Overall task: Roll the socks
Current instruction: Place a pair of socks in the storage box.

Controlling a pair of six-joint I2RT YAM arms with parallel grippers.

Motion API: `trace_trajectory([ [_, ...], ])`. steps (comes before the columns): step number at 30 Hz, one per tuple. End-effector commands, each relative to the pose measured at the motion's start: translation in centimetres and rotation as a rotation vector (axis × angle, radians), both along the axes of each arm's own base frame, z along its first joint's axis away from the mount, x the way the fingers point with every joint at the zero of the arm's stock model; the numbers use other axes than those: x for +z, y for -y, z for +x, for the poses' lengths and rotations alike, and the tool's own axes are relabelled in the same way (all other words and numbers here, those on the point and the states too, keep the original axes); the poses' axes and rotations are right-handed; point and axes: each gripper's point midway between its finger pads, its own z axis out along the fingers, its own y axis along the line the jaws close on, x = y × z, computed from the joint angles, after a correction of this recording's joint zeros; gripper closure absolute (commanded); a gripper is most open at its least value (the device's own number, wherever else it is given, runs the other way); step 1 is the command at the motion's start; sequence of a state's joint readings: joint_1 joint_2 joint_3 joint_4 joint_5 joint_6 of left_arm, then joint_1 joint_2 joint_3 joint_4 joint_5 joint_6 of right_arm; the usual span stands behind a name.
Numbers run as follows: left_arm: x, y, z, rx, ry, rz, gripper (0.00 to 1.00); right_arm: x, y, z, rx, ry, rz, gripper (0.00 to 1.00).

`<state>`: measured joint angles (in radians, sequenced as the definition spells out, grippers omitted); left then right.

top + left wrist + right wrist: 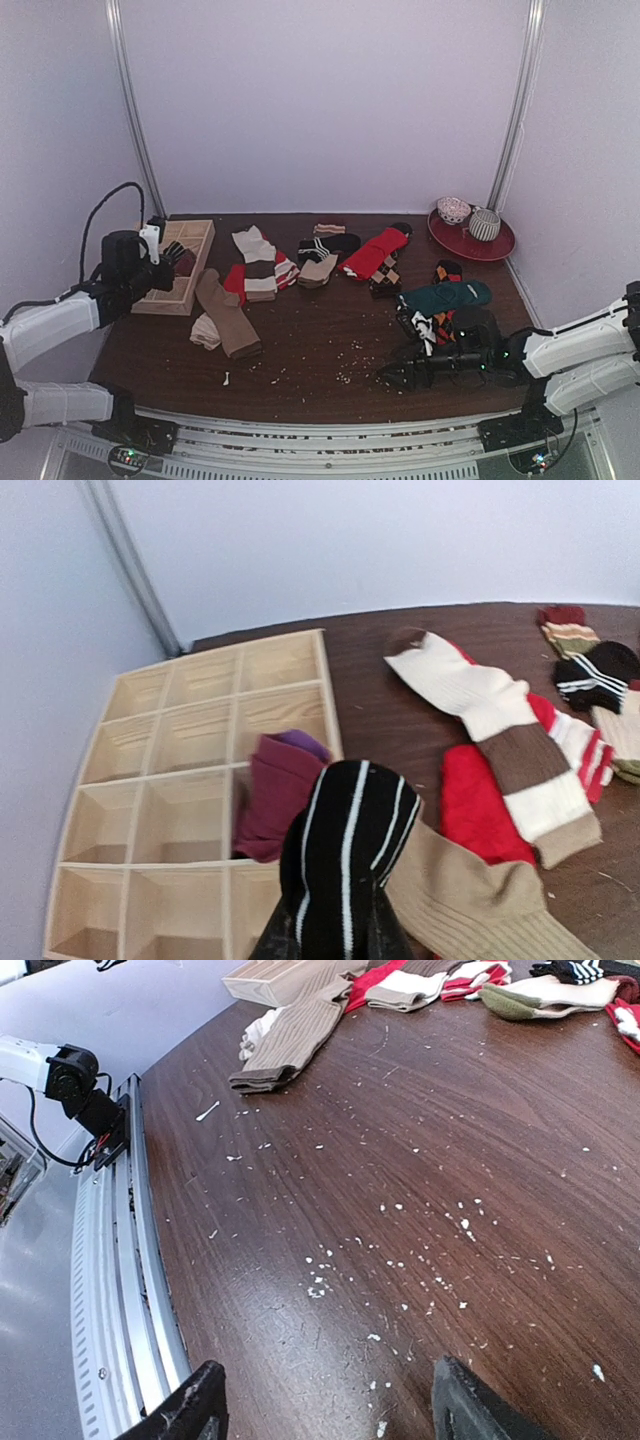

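Note:
My left gripper is about to go down and to the left in the top view, over the tray's section beside the magenta-purple sock, because that section is empty.
My left gripper (168,256) is shut on a rolled black-and-white striped sock (350,850) and holds it over the wooden divided tray (230,660). A rolled magenta-purple sock (275,790) sits in one middle compartment just behind it. Loose socks lie on the table: tan (228,315), cream-and-brown striped (258,262), red (375,252), black with white stripes (330,243), dark teal (447,296) and argyle (432,325). My right gripper (395,375) is open and empty, low over the bare table front (330,1420), left of the teal and argyle socks.
A red plate (500,250) with a bowl (453,209) and a ribbed cup (485,224) stands at the back right. White crumbs (400,1260) speckle the wood. A metal rail (120,1260) runs along the table's near edge.

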<state>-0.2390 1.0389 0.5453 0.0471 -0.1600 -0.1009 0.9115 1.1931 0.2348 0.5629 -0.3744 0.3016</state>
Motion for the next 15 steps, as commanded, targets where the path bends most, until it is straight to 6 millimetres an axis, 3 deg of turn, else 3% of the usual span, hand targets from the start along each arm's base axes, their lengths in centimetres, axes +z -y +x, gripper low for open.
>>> trace_trajectory([
  [1, 2.1, -5.7, 1.4, 0.148, 0.052, 0.103, 1.00, 0.7, -1.0, -0.9, 0.089, -0.003, 0.060, 0.31],
  [5, 1.2, -8.3, 3.4, 0.125, 0.015, 0.107, 1.00, 1.2, -1.0, -1.4, 0.110, -0.009, 0.091, 0.31],
  [7, 0.4, -9.1, 4.4, 0.096, -0.046, 0.206, 1.00, 1.7, -0.9, -1.6, 0.108, -0.001, 0.112, 0.31],
  [9, -1.0, -9.4, 5.4, 0.050, -0.120, 0.247, 1.00, 1.7, -0.7, -1.6, 0.102, 0.003, 0.112, 0.30],
  [13, -0.9, -9.4, 7.0, -0.055, -0.127, 0.168, 1.00, 1.8, -0.5, -1.7, 0.104, 0.005, 0.113, 0.30],
  [15, -2.0, -10.1, 7.3, -0.067, -0.170, 0.151, 1.00, 1.9, -0.5, -1.8, 0.105, 0.006, 0.116, 0.30],
])
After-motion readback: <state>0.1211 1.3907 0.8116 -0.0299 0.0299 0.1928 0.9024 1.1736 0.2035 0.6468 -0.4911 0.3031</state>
